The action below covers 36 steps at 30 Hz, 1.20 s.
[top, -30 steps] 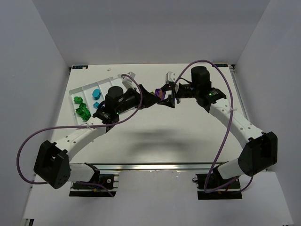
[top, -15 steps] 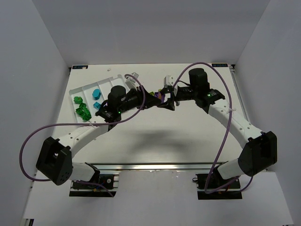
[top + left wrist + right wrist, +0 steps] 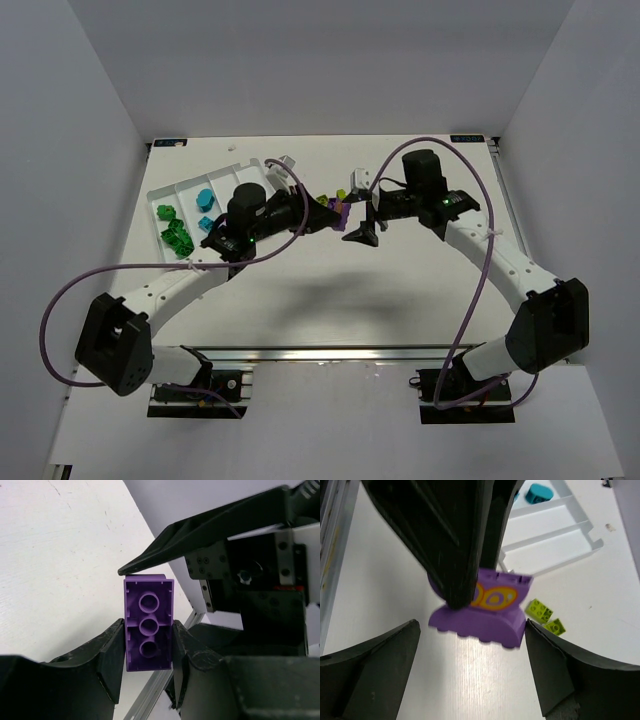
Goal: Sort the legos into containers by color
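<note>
My left gripper moves across and down next to release the purple lego, as the empty container section beside cyan legos is below, to its left in the top view.
A purple lego (image 3: pixel 148 630) with an orange-and-yellow print on its side (image 3: pixel 485 615) hangs above the table's middle (image 3: pixel 341 210). My left gripper (image 3: pixel 148 647) is shut on it, one finger on each long side. My right gripper (image 3: pixel 471 630) stands open round the same brick, its fingertips (image 3: pixel 410 630) clear of it. In the overhead view the two grippers (image 3: pixel 322 216) (image 3: pixel 362 226) meet nose to nose. Two yellow-green legos (image 3: pixel 540 610) (image 3: pixel 555 626) lie on the table behind the brick. The white tray (image 3: pixel 158 196) holds dark green legos (image 3: pixel 177 237) and cyan ones (image 3: pixel 205 196) in separate compartments.
Small white parts (image 3: pixel 281 162) (image 3: pixel 360 179) lie at the back of the table, past the tray. My right gripper's long black finger (image 3: pixel 200 530) crosses the left wrist view just above the brick. The tray's ridged end (image 3: pixel 555 525) lies beyond the grippers.
My right gripper has opened wide and let go of the purple brick, drawing back a little. My left gripper closed on the brick and now holds it alone.
</note>
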Available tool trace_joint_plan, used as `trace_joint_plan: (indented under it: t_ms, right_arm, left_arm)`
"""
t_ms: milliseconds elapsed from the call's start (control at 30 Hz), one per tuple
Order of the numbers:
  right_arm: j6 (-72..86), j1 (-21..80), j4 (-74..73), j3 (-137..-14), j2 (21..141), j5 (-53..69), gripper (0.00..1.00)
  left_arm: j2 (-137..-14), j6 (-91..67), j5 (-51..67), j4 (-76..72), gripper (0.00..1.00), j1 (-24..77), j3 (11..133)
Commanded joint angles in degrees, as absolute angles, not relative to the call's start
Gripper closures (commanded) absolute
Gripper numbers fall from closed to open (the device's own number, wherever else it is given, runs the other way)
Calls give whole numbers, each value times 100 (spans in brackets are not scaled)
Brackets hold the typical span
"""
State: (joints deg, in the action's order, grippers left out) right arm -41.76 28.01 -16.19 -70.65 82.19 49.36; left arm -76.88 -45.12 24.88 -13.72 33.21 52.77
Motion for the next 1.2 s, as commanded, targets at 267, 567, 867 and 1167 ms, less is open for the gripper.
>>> trace_joint_plan:
  t_ms: [267, 567, 867, 1167]
  right_arm:
    - [-5695, 2399, -4095, -7506, 8490, 6555, 11]
    - [-5713, 2399, -5061, -8287, 9316, 7486, 11]
    - [-6117, 2557, -6256, -9474, 10169, 7883, 18]
    - [-7099, 2742, -7469, -10063, 10590, 8059, 36]
  left_arm:
    - [-6715, -3210, 2918, -1696, 94, 3270, 4325]
    - [-6285, -2927, 3498, -2496, 94, 3270, 3771]
    - [-6082, -2751, 3586, -2558, 94, 3278, 3630]
    - [-6144, -2786, 3533, -2663, 95, 3278, 3560]
